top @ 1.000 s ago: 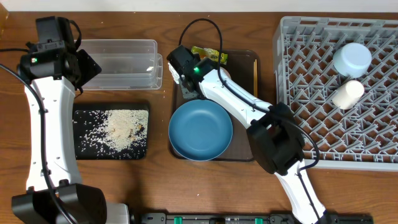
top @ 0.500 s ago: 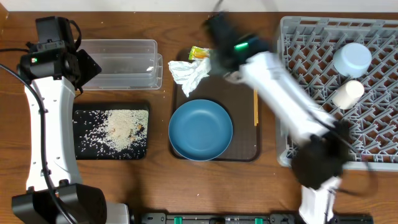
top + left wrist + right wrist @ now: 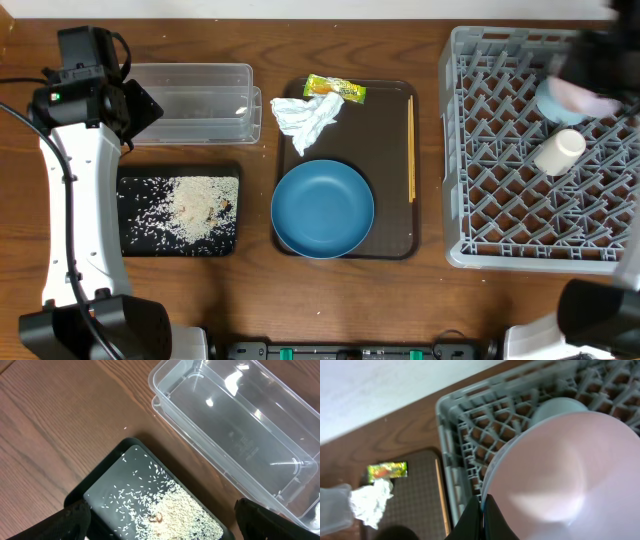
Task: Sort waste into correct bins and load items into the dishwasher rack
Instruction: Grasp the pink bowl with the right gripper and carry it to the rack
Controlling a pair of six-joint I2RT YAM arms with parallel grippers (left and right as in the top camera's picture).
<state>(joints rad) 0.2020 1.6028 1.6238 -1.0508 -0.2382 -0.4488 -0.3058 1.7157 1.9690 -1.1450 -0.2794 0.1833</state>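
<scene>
The light-blue bowl fills the neighbouring slots, so my right gripper will next lower to the rack's empty wires beside the white cup and release the pink bowl [image 3: 590, 97].
My right gripper [image 3: 482, 512] is shut on the rim of the pale pink bowl [image 3: 560, 475] and holds it over the grey dishwasher rack [image 3: 500, 190]; in the overhead view the bowl [image 3: 590, 97] and the arm are blurred. The light-blue bowl [image 3: 553, 97] and the white cup [image 3: 558, 150] sit in the rack. The dark-blue plate [image 3: 322, 210], napkin [image 3: 310, 115], snack wrapper [image 3: 335, 90] and chopsticks [image 3: 411, 145] lie on the brown tray [image 3: 390, 215]. My left gripper [image 3: 165, 527] is open above the black tray [image 3: 107, 492] of rice [image 3: 190, 210], beside the clear tub [image 3: 235, 425].
The clear tub [image 3: 195, 100] stands behind the black tray [image 3: 130, 225] at the left. The rack fills the right side of the table. The left arm [image 3: 75, 190] runs along the table's left edge.
My right arm has swung fast from the back left of the brown tray to above the rack, carrying the pink bowl. The napkin and wrapper are now uncovered. The left arm has not moved.
</scene>
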